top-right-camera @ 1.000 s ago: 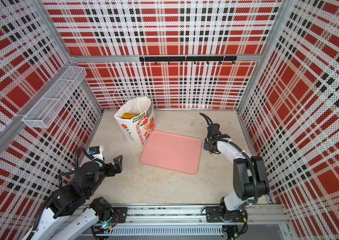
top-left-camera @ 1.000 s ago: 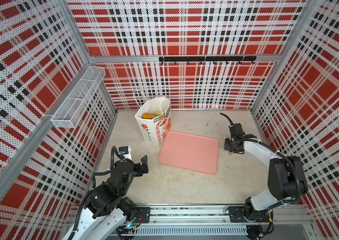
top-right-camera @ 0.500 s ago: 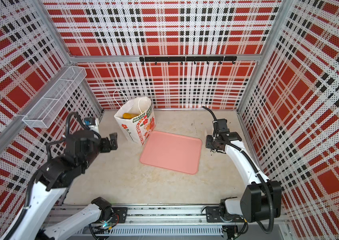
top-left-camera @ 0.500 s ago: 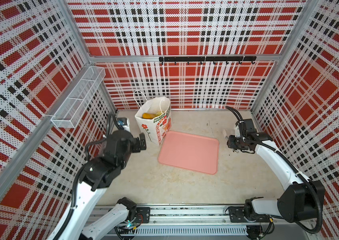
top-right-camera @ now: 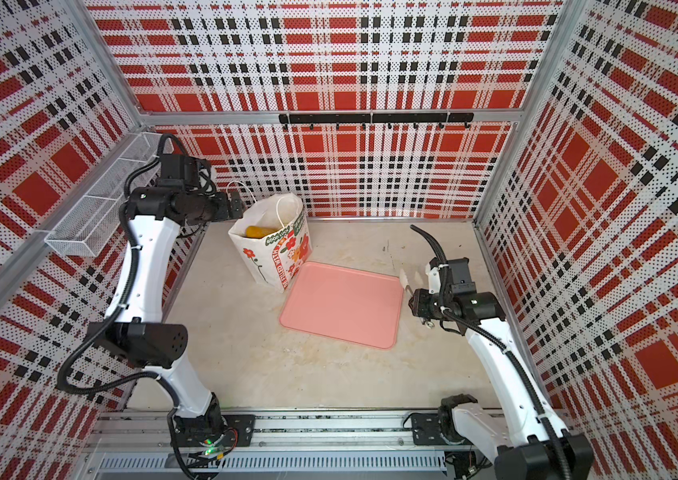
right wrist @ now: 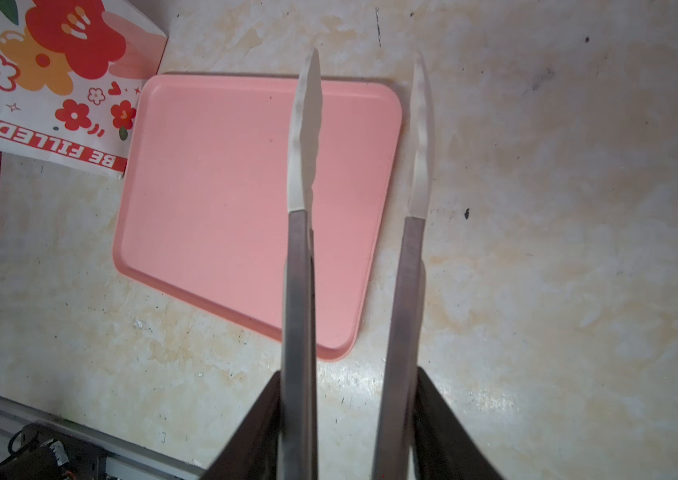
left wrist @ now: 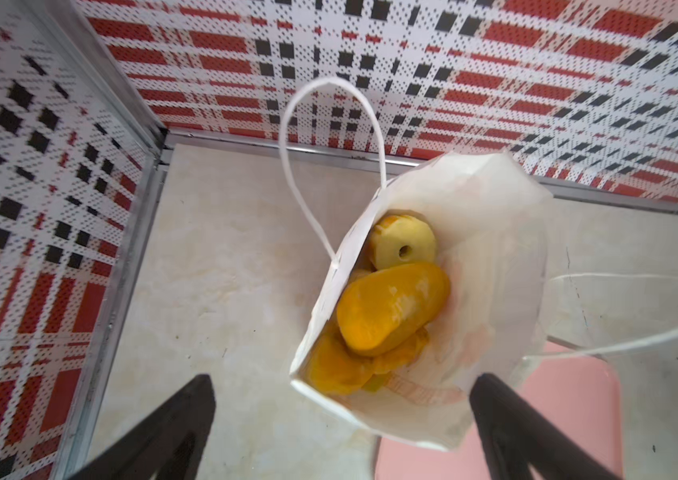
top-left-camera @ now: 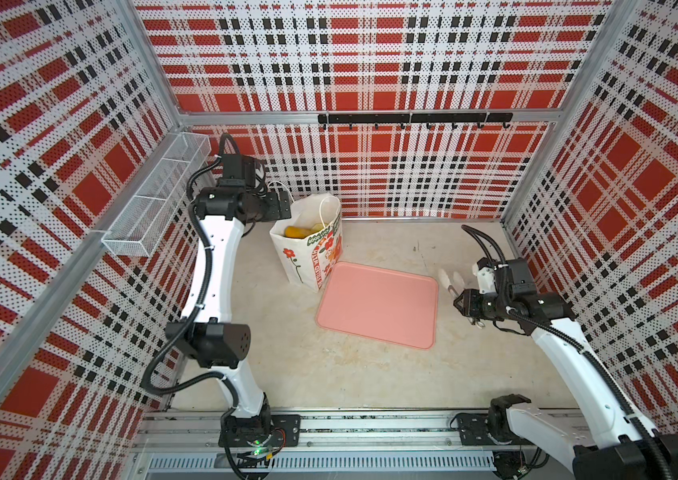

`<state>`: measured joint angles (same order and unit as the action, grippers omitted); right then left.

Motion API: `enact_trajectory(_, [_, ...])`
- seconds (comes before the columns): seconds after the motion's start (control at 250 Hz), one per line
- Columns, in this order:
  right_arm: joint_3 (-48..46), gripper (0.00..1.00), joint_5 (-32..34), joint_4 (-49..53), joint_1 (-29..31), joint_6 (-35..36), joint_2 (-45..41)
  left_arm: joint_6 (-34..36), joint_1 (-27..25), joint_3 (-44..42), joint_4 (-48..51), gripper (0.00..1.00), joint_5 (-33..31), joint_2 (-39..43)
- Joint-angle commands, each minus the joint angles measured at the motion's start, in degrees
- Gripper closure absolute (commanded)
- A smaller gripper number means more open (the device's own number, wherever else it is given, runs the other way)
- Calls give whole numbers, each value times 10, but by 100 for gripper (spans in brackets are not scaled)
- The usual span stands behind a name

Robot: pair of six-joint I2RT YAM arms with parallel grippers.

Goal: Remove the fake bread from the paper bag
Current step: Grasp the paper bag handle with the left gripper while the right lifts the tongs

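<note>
My left gripper comes down next astride the bag's rim by the loop handle's near end [top-right-camera: 237, 223] [left wrist: 312, 324] and closes on the bag's side. The bag's rim stands clear above the bread.
The paper bag [top-left-camera: 312, 253] [top-right-camera: 275, 253] stands upright at the back left, white with red and orange flowers. Golden-yellow fake bread [top-left-camera: 296, 231] [top-right-camera: 257, 231] shows through its open mouth. In the left wrist view an oval loaf [left wrist: 391, 307] lies on top, a ring bun [left wrist: 405, 247] behind it and more pieces under it. My left gripper [top-left-camera: 285, 205] [left wrist: 343, 380] hangs open just above the bag's left rim, touching nothing. My right gripper [top-left-camera: 459, 305] [right wrist: 349, 374] is shut on metal tongs [right wrist: 297, 257] with white tips, right of the pink tray; the tongs hold nothing.
A flat pink tray [top-left-camera: 378, 303] [top-right-camera: 341, 309] lies on the table beside the bag, nothing on it. A white wire basket [top-left-camera: 154, 208] hangs on the left wall close to my left arm. A black hook rail [top-left-camera: 412, 119] runs along the back wall.
My left arm has risen from the front left and reached back to the bag's mouth. My right arm has drawn its elbow toward the front right and swung the tongs toward the tray's right edge.
</note>
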<state>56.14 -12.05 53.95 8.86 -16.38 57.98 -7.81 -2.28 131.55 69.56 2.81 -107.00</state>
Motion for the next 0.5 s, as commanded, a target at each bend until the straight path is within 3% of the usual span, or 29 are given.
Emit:
enact_trajectory(0.0, [-10,54,-18,-4,-2,-1,-37,28,-1,52,32,1,14,-30])
enact_trajectory(0.176, [-16,54,-12,24,-2,9,-52,45,6,68,25,0,-11,-74])
enact_trajectory(0.388, [-29,56,4,29,-3,7,-70,48,11,61,-7,0,30,-108])
enact_trajectory(0.492, [-31,57,5,33,-2,9,-73,46,10,65,-22,6,40,-120])
